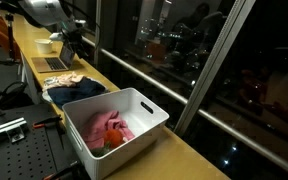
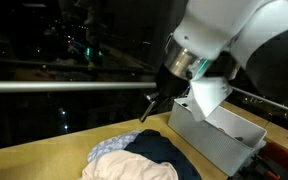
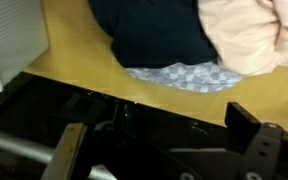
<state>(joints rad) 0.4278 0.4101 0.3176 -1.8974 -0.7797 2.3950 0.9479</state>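
The pile lies below my gripper, farther from the glass. So my gripper comes down away from the window onto the pale pink garment's edge [image 2: 144, 162] [image 3: 216, 38] beside the navy one next.
My gripper [image 3: 159, 140] stands open with nothing between its fingers [image 3: 249, 128]; the wrist view shows it above the back edge of the wooden counter [image 3: 84, 70]. Just ahead of it lies a pile of clothes: a dark navy garment [image 3: 154, 35], a pale pink one [image 3: 249, 35] and a blue checked cloth [image 3: 179, 75]. In both exterior views the gripper [image 2: 154, 104] [image 1: 72, 37] hangs above and behind this pile [image 2: 134, 160] [image 1: 74, 88], not touching it. A white bin [image 1: 144, 105] beside the pile holds pink clothes [image 1: 106, 128].
The white bin [image 2: 219, 135] stands close beside the pile, and its corner [image 3: 9, 40] shows in the wrist view. A laptop [image 1: 56, 63] and a white bowl [image 1: 46, 45] sit farther along the counter. A dark window [image 1: 184, 50] runs along the counter's far side.
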